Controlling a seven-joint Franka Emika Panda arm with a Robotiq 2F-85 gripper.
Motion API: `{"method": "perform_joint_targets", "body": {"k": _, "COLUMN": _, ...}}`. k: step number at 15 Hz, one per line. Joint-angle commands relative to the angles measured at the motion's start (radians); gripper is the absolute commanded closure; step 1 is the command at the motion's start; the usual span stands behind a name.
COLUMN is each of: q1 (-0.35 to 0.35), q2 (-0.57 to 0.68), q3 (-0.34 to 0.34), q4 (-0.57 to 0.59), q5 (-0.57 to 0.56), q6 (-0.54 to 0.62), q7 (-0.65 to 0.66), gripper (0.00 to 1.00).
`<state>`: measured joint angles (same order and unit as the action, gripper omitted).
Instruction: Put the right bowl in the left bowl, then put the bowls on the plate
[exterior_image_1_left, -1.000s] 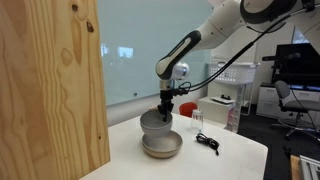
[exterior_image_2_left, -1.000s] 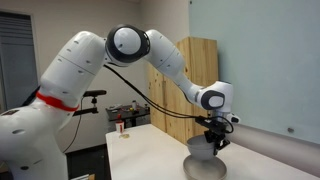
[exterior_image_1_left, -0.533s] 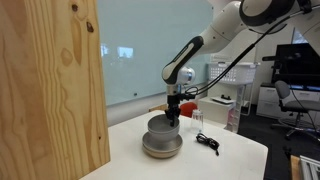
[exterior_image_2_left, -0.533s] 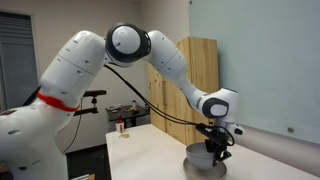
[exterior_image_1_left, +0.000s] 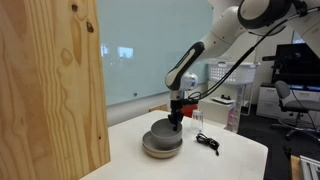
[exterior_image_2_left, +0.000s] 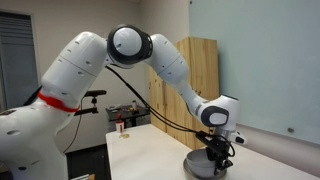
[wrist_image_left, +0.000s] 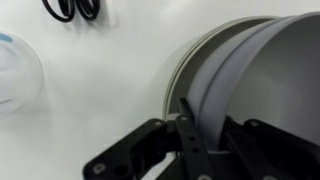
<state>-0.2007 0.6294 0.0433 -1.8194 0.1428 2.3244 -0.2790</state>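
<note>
The stack is over the tan plate but not fully down on it yet, so the robot's gripper will go down a little toward the plate (exterior_image_1_left: 162, 154) (wrist_image_left: 188, 63) and then open its fingers to let go of the bowl's side.
The dark-grey bowls (exterior_image_1_left: 159, 134) are nested as one stack and are held just over the tan plate (exterior_image_1_left: 162, 152) on the white table, not fully down on it yet. My gripper (exterior_image_1_left: 176, 123) reaches down at the stack's right rim, shut on the bowl wall. In another exterior view the stack (exterior_image_2_left: 203, 163) sits low under my gripper (exterior_image_2_left: 216, 153). In the wrist view the grey bowl wall (wrist_image_left: 245, 85) runs between my fingers (wrist_image_left: 200, 140), and the plate's pale rim (wrist_image_left: 178, 75) shows just outside it.
A tall wooden panel (exterior_image_1_left: 50, 85) stands close to the left of the plate. A black cable (exterior_image_1_left: 207, 142) and a clear cup (exterior_image_1_left: 197, 120) lie to the right, but on the left in the wrist view (wrist_image_left: 70, 8). The table edge (exterior_image_1_left: 255, 150) is near.
My gripper has lowered the grey bowls from a tilted hold above the plate down close to it. The arm shifted slightly to the right.
</note>
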Motion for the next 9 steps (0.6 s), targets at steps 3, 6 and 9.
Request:
{"method": "perform_joint_targets", "body": {"k": 3, "q1": -0.014, "q2": 0.032, "q3": 0.017, "q4": -0.037, "q5": 0.020, "q6": 0.084, "q7": -0.038, "gripper": 0.96}}
{"method": "perform_joint_targets", "body": {"k": 6, "q1": -0.009, "q2": 0.037, "q3": 0.013, "q4": -0.038, "q5": 0.010, "q6": 0.086, "q7": -0.032, "gripper": 0.59}}
{"method": "perform_joint_targets", "body": {"k": 9, "q1": -0.008, "q2": 0.039, "q3": 0.014, "q4": -0.039, "q5": 0.008, "q6": 0.081, "q7": -0.032, "gripper": 0.40}}
